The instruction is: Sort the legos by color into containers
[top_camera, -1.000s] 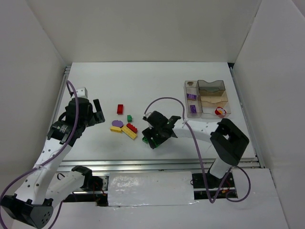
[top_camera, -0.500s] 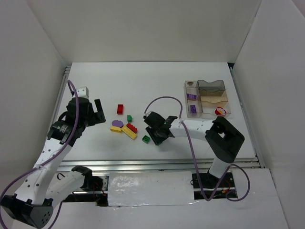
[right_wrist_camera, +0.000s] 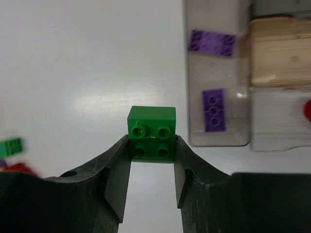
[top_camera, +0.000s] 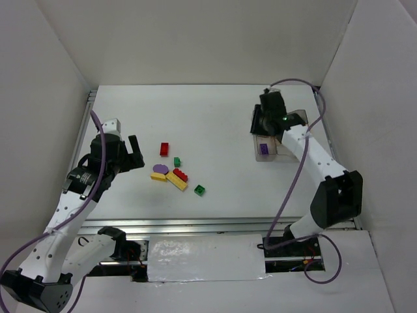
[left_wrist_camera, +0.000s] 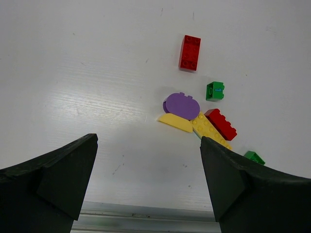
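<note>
My right gripper swings over the tray's tan section (right_wrist_camera: pixel 282 52) next and releases the green lego (right_wrist_camera: pixel 151 133) there, since the section lies empty to the gripper's right in the top view.
My right gripper (top_camera: pixel 263 122) is shut on a small green lego (right_wrist_camera: pixel 151 133) and holds it above the table just left of the clear tray (top_camera: pixel 273 154). In the right wrist view (right_wrist_camera: pixel 151 146) the tray's left compartment (right_wrist_camera: pixel 194 97) holds two purple legos (right_wrist_camera: pixel 214 110). Loose legos lie at mid-left: a red one (top_camera: pixel 164 149), a green one (top_camera: pixel 177 162), a purple round one (top_camera: pixel 160 169), a yellow brick (top_camera: pixel 176 182) and a green one (top_camera: pixel 199 190). My left gripper (top_camera: pixel 135 153) is open and empty to their left, with the loose legos in its own view (left_wrist_camera: pixel 148 141).
A red piece (right_wrist_camera: pixel 307 110) shows in a right-hand tray compartment. White walls enclose the table on three sides. A metal rail (left_wrist_camera: pixel 146 221) runs along the near edge. The right arm's links cross over the tray's right part.
My right arm has swung from the front middle of the table to the back right beside the tray. A green lego now lies uncovered where it was. The left arm stayed put.
</note>
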Controlling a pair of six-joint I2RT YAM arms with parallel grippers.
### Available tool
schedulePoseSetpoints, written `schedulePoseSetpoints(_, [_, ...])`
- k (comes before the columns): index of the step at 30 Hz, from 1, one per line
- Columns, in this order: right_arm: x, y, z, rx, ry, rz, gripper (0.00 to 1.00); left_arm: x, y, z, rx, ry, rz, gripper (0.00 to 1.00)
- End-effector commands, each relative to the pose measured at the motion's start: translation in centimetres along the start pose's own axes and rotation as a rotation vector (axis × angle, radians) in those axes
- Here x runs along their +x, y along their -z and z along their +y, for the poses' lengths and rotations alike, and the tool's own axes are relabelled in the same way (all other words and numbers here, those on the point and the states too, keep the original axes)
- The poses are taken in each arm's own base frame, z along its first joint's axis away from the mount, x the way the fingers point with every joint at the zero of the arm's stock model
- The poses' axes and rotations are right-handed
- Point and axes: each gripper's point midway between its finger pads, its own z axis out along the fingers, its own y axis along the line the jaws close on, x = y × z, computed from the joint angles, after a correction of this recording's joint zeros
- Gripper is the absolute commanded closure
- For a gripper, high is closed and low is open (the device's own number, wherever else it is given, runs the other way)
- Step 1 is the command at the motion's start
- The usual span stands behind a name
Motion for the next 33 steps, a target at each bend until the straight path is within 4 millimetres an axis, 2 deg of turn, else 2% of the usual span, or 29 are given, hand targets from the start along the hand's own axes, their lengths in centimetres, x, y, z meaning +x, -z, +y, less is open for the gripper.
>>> schedulePoseSetpoints(1, [-4.4, -1.1, -6.5, 0.163, -0.16, -0.018, 1.0, -0.7, 0.0, 0.3, -0.008, -0.001, -0.034, 0.0])
schedulePoseSetpoints(2, [-4.5, -2.4, -7.8, 0.199, -0.204, 0.002, 1.0, -0.7, 0.0, 0.4, -0.015, 0.002, -0.032, 0.01])
schedulePoseSetpoints(4, [-6.2, -3.1, -10.7, 0.242, -0.285, -0.015, 1.0, -0.6, -0.1, 0.5, -0.02, 0.002, -0.027, 0.0])
schedulePoseSetpoints(5, [-6.2, -4.1, -11.6, 0.262, -0.303, -0.005, 1.0, -0.6, -0.1, 0.5, -0.024, 0.002, -0.027, 0.01])
schedulePoseSetpoints(7, [-6.9, -4.7, -13.0, 0.301, -0.323, -0.017, 1.0, -0.5, -0.2, 0.6, -0.027, 0.003, -0.023, 0.0])
schedulePoseSetpoints(8, [-6.4, -5.5, -15.1, 0.344, -0.352, 0.003, 1.0, -0.6, -0.2, 0.5, -0.022, 0.005, -0.024, 0.0])
schedulePoseSetpoints(13, [-4.9, -7.9, -17.7, 0.383, -0.382, 0.045, 0.96, -0.5, -0.4, 0.3, -0.01, 0.001, -0.016, 0.0])
schedulePoseSetpoints(16, [-4.3, -8.8, -18.7, 0.396, -0.394, 0.059, 0.87, -0.4, -0.5, 0.1, 0.001, -0.002, -0.005, 0.01])
schedulePoseSetpoints(17, [-4.2, -9.0, -18.9, 0.405, -0.395, 0.062, 0.72, -0.3, -0.6, 0.2, 0.0, -0.004, -0.002, 0.01])
schedulePoseSetpoints(18, [-4.4, -9.0, -19.1, 0.406, -0.401, 0.06, 0.67, -0.4, -0.6, 0.1, 0.001, -0.001, -0.004, 0.01])
schedulePoseSetpoints(19, [-4.2, -9.3, -19.2, 0.404, -0.403, 0.067, 0.6, -0.3, -0.6, 0.2, -0.001, -0.003, -0.002, 0.01])
schedulePoseSetpoints(20, [-4.3, -9.4, -19.1, 0.399, -0.404, 0.064, 0.41, -0.3, -0.6, 0.2, -0.001, -0.002, -0.003, 0.0])
schedulePoseSetpoints(23, [-4.6, -9.5, -19.1, 0.4, -0.403, 0.062, 0.22, -0.4, -0.7, 0.2, 0.004, -0.002, -0.004, 0.01])
schedulePoseSetpoints(27, [-5.0, -9.1, -19.1, 0.401, -0.401, 0.062, 0.14, -0.3, -0.9, 0.1, 0.008, -0.003, 0.004, 0.0])
schedulePoseSetpoints(28, [-5.3, -8.7, -18.4, 0.38, -0.393, 0.053, 0.14, -0.3, -0.8, 0.1, 0.008, -0.003, 0.003, 0.01])
schedulePoseSetpoints(29, [-5.4, -8.4, -17.8, 0.363, -0.384, 0.045, 0.1, -0.3, -0.8, 0.1, 0.007, -0.002, 0.004, 0.0])
schedulePoseSetpoints(30, [-5.7, -7.4, -17.2, 0.355, -0.377, 0.032, 0.1, -0.4, -0.8, 0.2, 0.005, 0.002, 0.002, 0.0])
schedulePoseSetpoints(32, [-5.7, -6.6, -12.5, 0.229, -0.279, 0.024, 0.1, -0.6, -0.7, 0.7, -0.021, 0.013, -0.008, 0.01])
schedulePoseSetpoints(33, [-5.2, -5.4, -8.3, 0.103, -0.174, 0.004, 0.1, -0.7, -0.6, 1.0, -0.035, 0.024, -0.014, 0.0])
